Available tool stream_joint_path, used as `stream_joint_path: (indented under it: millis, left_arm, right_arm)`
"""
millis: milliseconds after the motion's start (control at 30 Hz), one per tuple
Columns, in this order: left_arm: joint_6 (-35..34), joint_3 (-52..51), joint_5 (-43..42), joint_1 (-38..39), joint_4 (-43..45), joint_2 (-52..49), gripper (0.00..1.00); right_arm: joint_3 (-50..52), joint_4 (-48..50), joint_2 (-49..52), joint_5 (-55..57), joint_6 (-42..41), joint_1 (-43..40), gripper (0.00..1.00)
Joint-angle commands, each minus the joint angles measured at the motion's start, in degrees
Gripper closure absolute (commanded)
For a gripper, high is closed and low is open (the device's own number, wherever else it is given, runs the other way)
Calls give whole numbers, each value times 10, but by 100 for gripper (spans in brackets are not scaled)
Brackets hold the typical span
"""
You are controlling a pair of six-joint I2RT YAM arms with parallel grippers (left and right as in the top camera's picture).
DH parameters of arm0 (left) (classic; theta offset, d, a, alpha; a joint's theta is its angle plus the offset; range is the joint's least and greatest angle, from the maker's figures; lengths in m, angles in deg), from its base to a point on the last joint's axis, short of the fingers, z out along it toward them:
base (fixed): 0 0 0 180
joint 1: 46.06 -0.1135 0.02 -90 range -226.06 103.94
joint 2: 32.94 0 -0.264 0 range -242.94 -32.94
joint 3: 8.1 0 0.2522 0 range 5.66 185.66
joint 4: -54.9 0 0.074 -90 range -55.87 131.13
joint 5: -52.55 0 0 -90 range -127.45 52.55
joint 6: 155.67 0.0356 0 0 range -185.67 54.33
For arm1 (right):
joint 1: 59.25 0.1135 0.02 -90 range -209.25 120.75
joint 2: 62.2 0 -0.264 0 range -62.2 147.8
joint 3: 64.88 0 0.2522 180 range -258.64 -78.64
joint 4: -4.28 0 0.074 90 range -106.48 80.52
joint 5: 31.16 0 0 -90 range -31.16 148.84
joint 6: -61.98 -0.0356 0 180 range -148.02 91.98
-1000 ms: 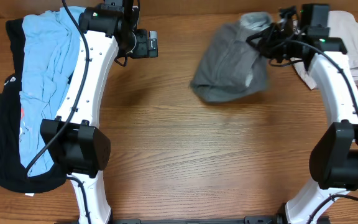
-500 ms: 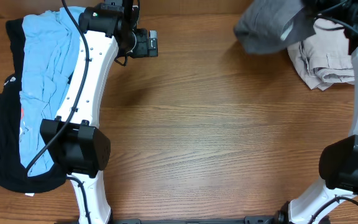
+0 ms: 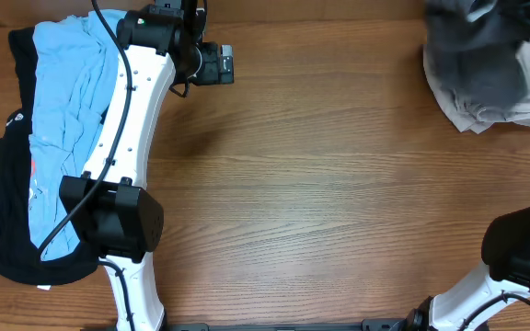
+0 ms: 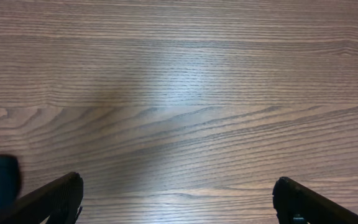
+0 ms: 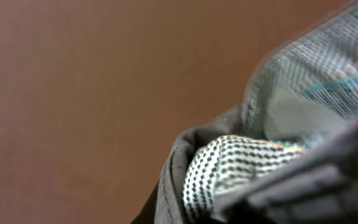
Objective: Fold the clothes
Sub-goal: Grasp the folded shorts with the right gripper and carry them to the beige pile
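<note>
The grey shorts will be released next, once I lower my right gripper toward the beige garment (image 3: 463, 115) at the far corner of the table.
The grey shorts (image 3: 477, 60) hang blurred at the table's far right corner, over a beige garment (image 3: 463, 115). My right gripper carries them; its fingers are hidden by the cloth. The right wrist view shows the shorts' grey edge (image 5: 173, 180) and their dotted pale lining (image 5: 229, 165) on its right side. The light-blue shirt (image 3: 67, 101) lies on the black garment (image 3: 7, 211) at the left edge. My left gripper (image 3: 226, 64) is open and empty above bare wood at the far left; its fingers show wide apart in the left wrist view (image 4: 178, 186).
The wooden table (image 3: 293, 202) spans the view. Both arm bases stand at the near edge, left (image 3: 113, 221) and right (image 3: 523, 248). The beige garment lies crumpled at the far right edge.
My right gripper has carried the grey shorts from the far middle of the table rightward, up off the wood and over the beige garment. The left arm has not moved.
</note>
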Motion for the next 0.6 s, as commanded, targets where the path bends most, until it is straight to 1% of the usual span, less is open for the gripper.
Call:
stream_joint_path:
  millis: [0,200,400,467,567]
  left_arm:
    - [9,6,4,4,6,4,0]
    - [8,6,5,4,23,4,0]
    - [8,6,5,4,43,4,0]
    - [9,6,6,4,43,4,0]
    - [9,6,6,4,43,4,0]
  right_arm:
    - [-25,47,10,36,10,-18,96]
    - [-25,72,71,27,8,-42,96]
    - [-25,54,120,8,8,-43,96]
    - [-25,26,141,9,3,-43,96]
    - [-25,-53,176,33,-10,-46,96]
